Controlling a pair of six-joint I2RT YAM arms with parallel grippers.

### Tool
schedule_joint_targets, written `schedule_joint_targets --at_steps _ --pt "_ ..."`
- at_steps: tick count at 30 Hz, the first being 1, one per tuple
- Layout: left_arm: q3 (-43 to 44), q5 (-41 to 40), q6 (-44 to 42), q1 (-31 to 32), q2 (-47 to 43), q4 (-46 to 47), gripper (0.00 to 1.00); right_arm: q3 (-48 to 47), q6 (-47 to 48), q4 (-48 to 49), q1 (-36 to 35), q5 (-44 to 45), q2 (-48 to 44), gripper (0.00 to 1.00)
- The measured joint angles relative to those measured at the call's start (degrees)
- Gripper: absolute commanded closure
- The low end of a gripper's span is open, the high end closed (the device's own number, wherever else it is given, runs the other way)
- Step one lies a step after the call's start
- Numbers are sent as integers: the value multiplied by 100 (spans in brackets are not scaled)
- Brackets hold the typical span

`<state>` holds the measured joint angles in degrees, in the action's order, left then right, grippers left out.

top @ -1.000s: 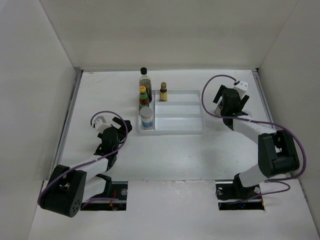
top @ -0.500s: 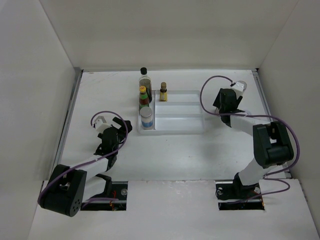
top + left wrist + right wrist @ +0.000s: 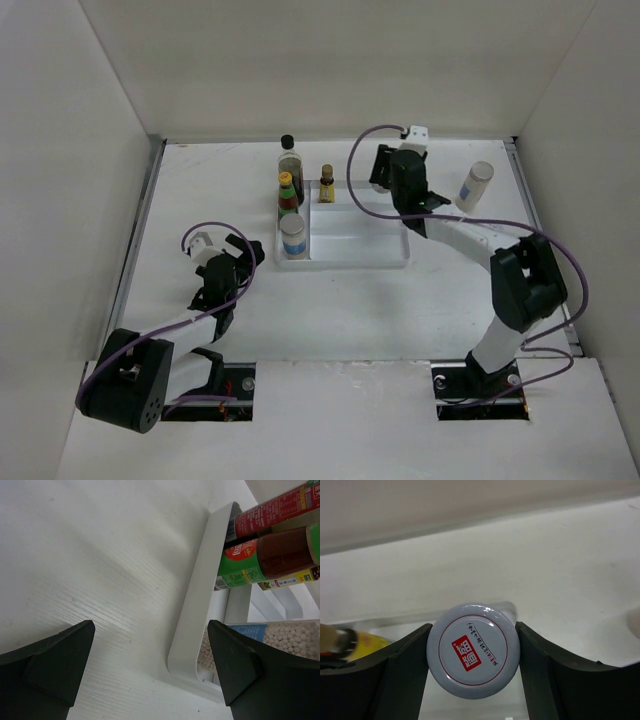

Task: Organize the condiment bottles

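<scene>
My right gripper descends next toward the free tray bottom (image 3: 406, 629) beside the amber bottle, to the bottle's right in the top view, and releases the jar's lid.
My right gripper (image 3: 472, 652) is shut on a white shaker with a round white lid and red logo (image 3: 470, 647). In the top view it (image 3: 390, 168) hovers at the back right of the white ridged tray (image 3: 370, 248), hiding the shaker. A second white shaker (image 3: 475, 185) stands on the table to the right. In the tray's left column stand a blue-labelled jar of white beads (image 3: 293, 235) and the green-red yellow-capped bottle (image 3: 287, 192). The amber bottle (image 3: 327, 184) stands at the back, and the tall black-capped bottle (image 3: 290, 160) to its left. My left gripper (image 3: 228, 262) is open and empty.
In the left wrist view the tray's near-left corner (image 3: 192, 630) lies between my open fingers, with the green-red bottle (image 3: 260, 560) and the bead jar (image 3: 292, 637) beyond. White walls enclose the table on three sides.
My right gripper has swung left from the back-right of the table to the tray's back edge. A white shaker now stands uncovered at the right. The left arm has not moved.
</scene>
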<state>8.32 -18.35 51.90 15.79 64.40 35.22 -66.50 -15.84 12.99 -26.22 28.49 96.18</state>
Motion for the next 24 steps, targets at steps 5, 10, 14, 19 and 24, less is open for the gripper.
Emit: schedule_joint_targets --at_steps 5,10,14,19,24 --pt "0 2 0 0 0 13 0 -970 -2 70 -407 -345 855 50" --pt "0 2 0 0 0 15 0 -1392 -4 -168 -505 -514 1534 49" --pt "0 2 0 2 0 15 0 -1447 2 -245 -498 -498 1781 48" --pt "2 4 0 0 24 17 0 -1456 0 -260 -490 -501 1786 36" --pt "2 7 0 -2 26 17 0 -1456 -2 -234 -487 -498 1808 43"
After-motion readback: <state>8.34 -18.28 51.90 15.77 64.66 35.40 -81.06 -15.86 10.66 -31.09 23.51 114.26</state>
